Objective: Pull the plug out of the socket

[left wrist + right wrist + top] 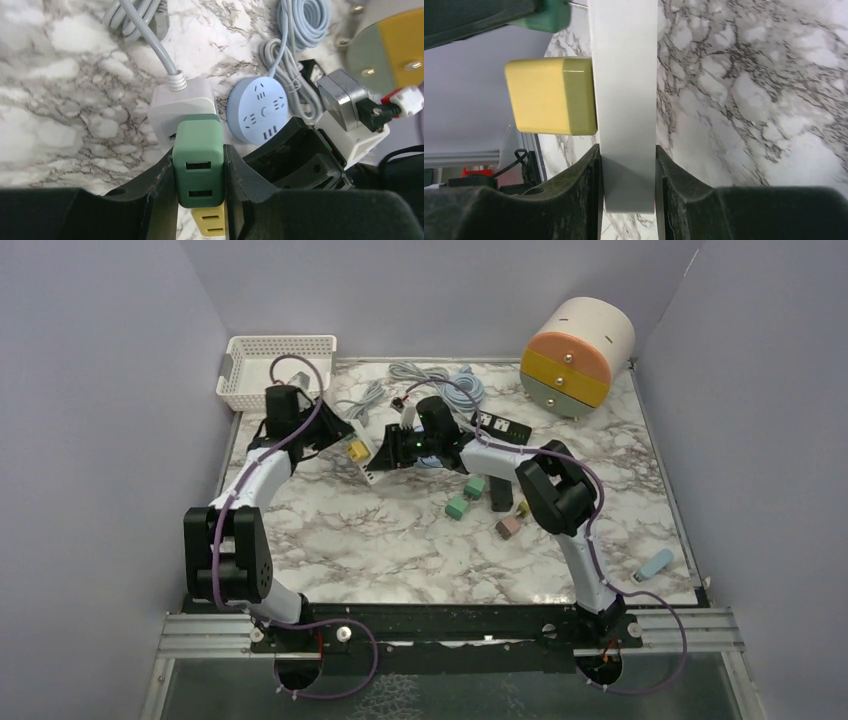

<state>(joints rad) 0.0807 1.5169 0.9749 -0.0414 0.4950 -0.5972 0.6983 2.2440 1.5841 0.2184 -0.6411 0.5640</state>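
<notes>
My left gripper draws off the power strip next, then moves back and down to release the green plug (197, 162) on the bare marble below it toward my base.
A white power strip (182, 107) with a grey cord is held up off the marble table. A green plug (197, 162) and a yellow plug (210, 224) sit in it. My left gripper (198, 170) is shut on the green plug's sides. My right gripper (626, 170) is shut on the end of the white strip (624, 100). In the right wrist view the yellow plug (551, 95) sits flush on the strip. The green plug (549, 17) shows a bit of metal prong at the strip's face. From above, both grippers meet around the strip (378, 455) at the back middle.
A round blue socket (262, 110) lies just right of the strip, and coiled cables (440, 380) lie behind. A white basket (275, 370) stands back left, a round drawer unit (578, 355) back right. A black strip (500, 425) and loose green (465, 498), pink (508, 527) and blue (655, 564) adapters lie to the right.
</notes>
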